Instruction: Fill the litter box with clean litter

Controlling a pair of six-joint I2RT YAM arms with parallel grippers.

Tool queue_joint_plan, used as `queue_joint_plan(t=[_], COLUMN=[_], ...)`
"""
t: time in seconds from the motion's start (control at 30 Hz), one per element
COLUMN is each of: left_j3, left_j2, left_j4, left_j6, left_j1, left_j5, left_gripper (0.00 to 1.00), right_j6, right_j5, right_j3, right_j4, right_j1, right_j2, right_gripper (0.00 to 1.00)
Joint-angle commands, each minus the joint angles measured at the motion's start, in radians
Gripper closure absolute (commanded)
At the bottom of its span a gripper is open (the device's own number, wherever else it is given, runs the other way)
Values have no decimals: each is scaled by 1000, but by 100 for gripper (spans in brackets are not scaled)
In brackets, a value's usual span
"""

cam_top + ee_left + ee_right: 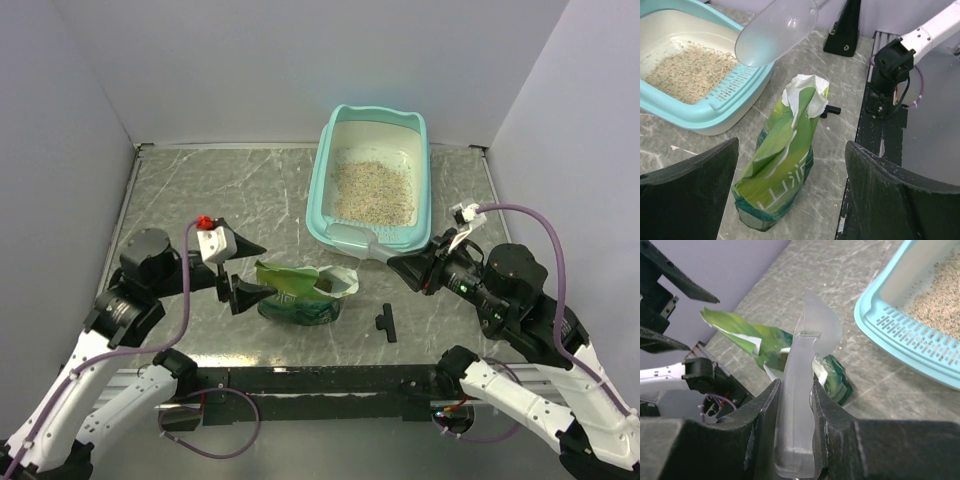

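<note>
Next, my left gripper shifts to the right in the top view onto the pouch's torn edge and closes.
The teal litter box (pixel 322 180) stands at the back right, with beige clean litter (pixel 373 190) spread inside; both also show in the left wrist view, the box (pixel 715 107) and the litter (pixel 687 70). My right gripper (pixel 403 268) is shut on the handle of a translucent white scoop (pixel 358 240), whose bowl hangs by the box's near rim, above the table. The scoop (pixel 797 405) sits between the fingers in the right wrist view. My left gripper (pixel 243 270) is open, just left of the green pouch (pixel 303 291), which lies opened toward the right.
A small black T-shaped part (pixel 386 323) lies on the table right of the pouch. Grey walls close in the table at left, back and right. The black front rail (pixel 320 380) runs along the near edge.
</note>
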Motion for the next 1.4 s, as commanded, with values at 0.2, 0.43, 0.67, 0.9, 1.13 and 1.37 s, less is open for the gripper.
queue_joint_plan(t=[0.2,0.43,0.67,0.9,1.13,1.37], left_j3=[46,57,27,-55,-95,-119], left_j2=[146,229,239,95,38,65], left_j4=[69,33,-1,70,113,128], left_j6=[102,151,187,128,91,102], left_j1=[-42,-57,-118,-191,-209,-217], left_j5=[58,15,-190,-330,-343,-346], left_gripper=[11,44,99,99,99,99], right_j6=[-36,-42,-30,-5,10,30], right_j5=[4,15,-43,-124,-175,-141], right_j3=[86,149,201,200,187,184], right_j4=[-102,-193,-289,-309,-300,-273], right_j1=[-4,-4,-5,-5,-4,-4], right_j2=[-1,18,65,116,145,68], right_gripper=[100,100,100,100,100,100])
